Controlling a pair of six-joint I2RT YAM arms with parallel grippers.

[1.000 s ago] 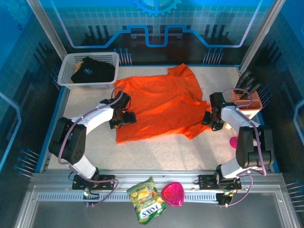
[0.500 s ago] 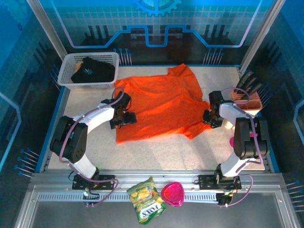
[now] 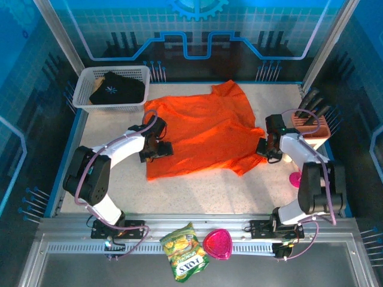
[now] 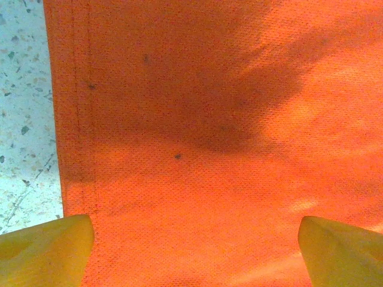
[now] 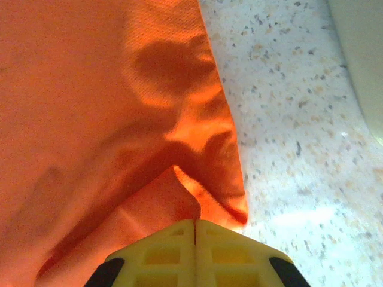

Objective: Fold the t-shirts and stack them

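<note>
I need to draw the raised fold back over the bare tabletop with my right gripper next, toward the front bar, and release it, because the orange t-shirt's edge lies rumpled.
The orange t-shirt (image 3: 203, 131) lies spread flat across the middle of the table. The black t-shirt (image 3: 116, 88), with a small white starburst print, sits bunched in the white basket (image 3: 84, 103) at the back left. My left gripper (image 3: 163, 148) hovers over the orange shirt's left hem and is open. In the left wrist view its fingertips (image 4: 48, 251) straddle flat orange cloth (image 4: 209, 119) near the stitched hem, with nothing between them. My right gripper (image 3: 262, 148) is at the shirt's right edge. In the right wrist view it (image 5: 195, 222) is shut on a raised fold of orange cloth (image 5: 179, 191).
A tan rack (image 3: 311, 127) stands just right of my right arm, with a pink object (image 3: 294, 179) on the table below it. A yellow-green snack bag (image 3: 185, 251) and a pink bowl (image 3: 217, 243) lie on the front rail. Bare speckled tabletop (image 3: 197, 191) runs in front of the shirt.
My right gripper's jaws have closed onto the fold at the orange shirt's right edge. The left gripper has stayed open in the same place.
</note>
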